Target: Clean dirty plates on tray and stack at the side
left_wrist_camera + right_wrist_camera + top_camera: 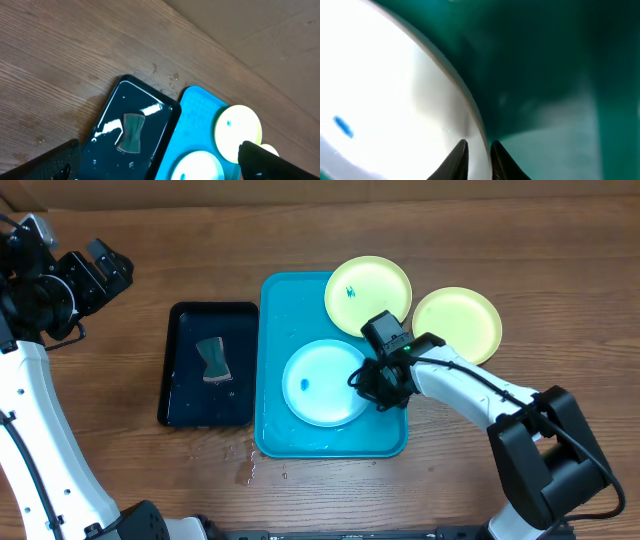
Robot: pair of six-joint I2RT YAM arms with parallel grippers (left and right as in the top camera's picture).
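My empty left gripper moves to the right in the overhead view and down next onto the sponge's narrow middle (213, 360) (132, 133), which lies below it in the black tray.
A light cyan plate (320, 385) with a small blue smear (342, 126) lies on the bright blue tray (275, 310). My right gripper (378, 385) sits at the plate's right edge. In the right wrist view its fingers (479, 150) are pinched on the rim, one inside and one outside. One yellow-green plate (368, 295) with a dark smear overlaps the tray's far right corner. Another yellow-green plate (457, 323) rests on the table right of the tray. My left gripper (95, 265) hangs open, high at the far left, with nothing between its fingers (50, 162).
A narrow black tray (190, 320) holding water and a grey sponge (213, 361) stands just left of the blue tray. Water drops (247, 470) lie on the wooden table by the blue tray's near left corner. The right arm reaches in from the lower right.
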